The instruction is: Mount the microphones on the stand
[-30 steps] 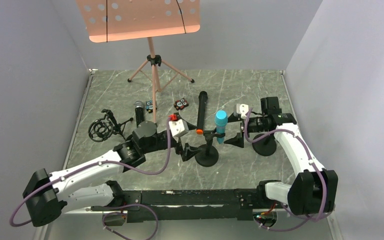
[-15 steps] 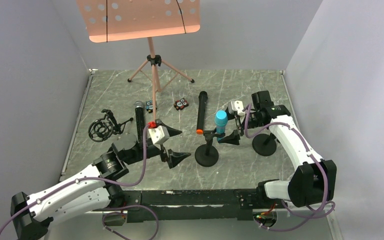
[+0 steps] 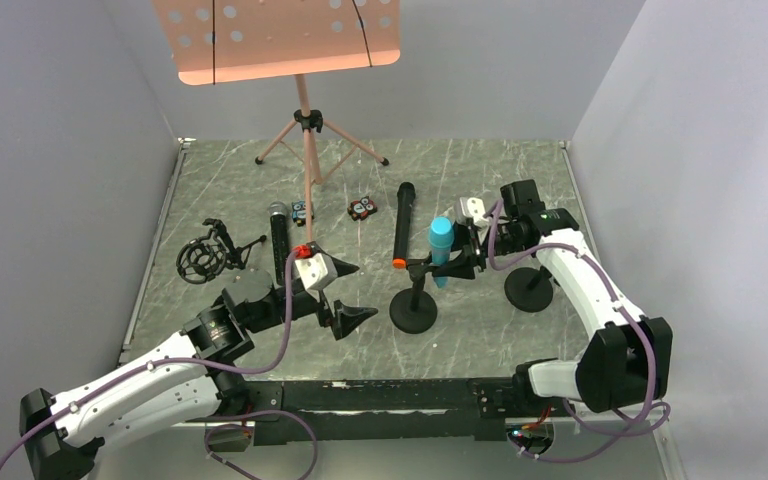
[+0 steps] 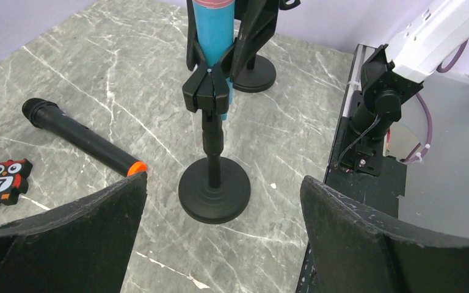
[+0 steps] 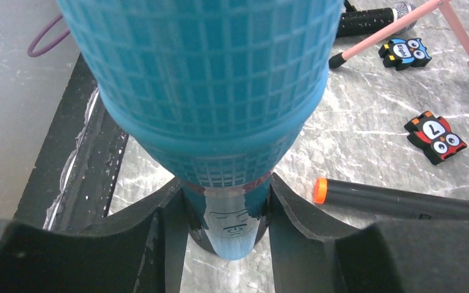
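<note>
I will carry the turquoise microphone (image 3: pixel 441 245) and stand with my right gripper next, outward and to the right in the top view, toward the table's bare far edge.
The turquoise microphone (image 3: pixel 441 245) stands upright in the clip (image 4: pixel 207 91) of the black round-based stand (image 3: pixel 413 312). My right gripper (image 3: pixel 457 262) is shut on it, with a finger pressed against each side of its lower body (image 5: pixel 227 210). The black microphone with the orange end (image 3: pixel 401 225) lies on the table just left of the stand. Further left lies the black microphone with the silver mesh head (image 3: pixel 279 235). My left gripper (image 3: pixel 365 290) hangs wide open to the left of the stand base (image 4: pixel 214 189), holding nothing.
A second black stand base (image 3: pixel 530 290) sits under my right arm. A pink music stand (image 3: pixel 305 150) rises at the back. A black shock mount (image 3: pixel 205 258) lies at the left. Two small owl clips (image 3: pixel 363 209) (image 3: pixel 300 211) lie between the two black microphones.
My left gripper drew back from the stand toward the near left and stayed open. My right gripper moved left onto the turquoise microphone and closed around it.
</note>
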Tool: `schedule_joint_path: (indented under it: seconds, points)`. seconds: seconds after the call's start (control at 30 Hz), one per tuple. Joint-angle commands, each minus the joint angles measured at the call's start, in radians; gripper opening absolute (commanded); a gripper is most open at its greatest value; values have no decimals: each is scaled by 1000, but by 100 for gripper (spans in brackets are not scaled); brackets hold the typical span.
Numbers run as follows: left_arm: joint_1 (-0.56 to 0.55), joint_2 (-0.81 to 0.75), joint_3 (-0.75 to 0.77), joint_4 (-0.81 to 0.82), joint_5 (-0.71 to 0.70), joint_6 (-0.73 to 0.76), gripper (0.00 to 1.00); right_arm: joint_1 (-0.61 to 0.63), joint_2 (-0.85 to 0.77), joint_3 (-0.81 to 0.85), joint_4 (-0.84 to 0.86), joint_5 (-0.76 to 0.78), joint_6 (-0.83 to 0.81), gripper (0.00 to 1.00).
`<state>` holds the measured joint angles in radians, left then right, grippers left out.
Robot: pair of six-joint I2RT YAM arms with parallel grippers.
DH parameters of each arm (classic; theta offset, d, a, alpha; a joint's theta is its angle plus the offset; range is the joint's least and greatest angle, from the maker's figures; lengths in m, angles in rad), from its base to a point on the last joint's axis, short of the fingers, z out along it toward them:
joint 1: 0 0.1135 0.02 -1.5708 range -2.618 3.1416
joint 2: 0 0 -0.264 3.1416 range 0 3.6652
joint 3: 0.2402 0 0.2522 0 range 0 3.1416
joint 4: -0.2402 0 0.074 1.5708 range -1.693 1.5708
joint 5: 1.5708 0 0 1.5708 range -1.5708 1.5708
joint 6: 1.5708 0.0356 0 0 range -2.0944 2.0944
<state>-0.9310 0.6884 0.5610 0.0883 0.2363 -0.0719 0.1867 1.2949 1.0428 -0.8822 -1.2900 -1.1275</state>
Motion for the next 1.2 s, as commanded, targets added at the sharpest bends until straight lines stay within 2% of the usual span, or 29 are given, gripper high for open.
schedule_joint_path:
  seconds: [0.0, 0.2, 0.4, 0.47, 0.73, 0.93, 1.17]
  points:
    - [-2, -18, 10, 0, -20, -8, 99, -1, 8, 66, 49, -26, 36, 34]
    - [-2, -36, 7, -9, -23, -9, 99, -97, 20, 149, 202, -26, 197, 32]
    - [-2, -59, 1, -16, -26, -8, 99, -234, 101, 325, 208, -30, 239, 30]
    - [-2, -62, -1, -14, -27, -8, 99, -262, 132, 360, 284, 12, 318, 30]
    - [-2, -79, -13, -29, -44, -24, 99, -301, 306, 417, 804, 318, 679, 30]
    - [-2, -119, -37, -47, -60, -35, 99, -306, 461, 512, 965, 451, 778, 30]
    - [-2, -151, -42, -77, -80, -29, 99, -320, 555, 568, 997, 499, 794, 31]
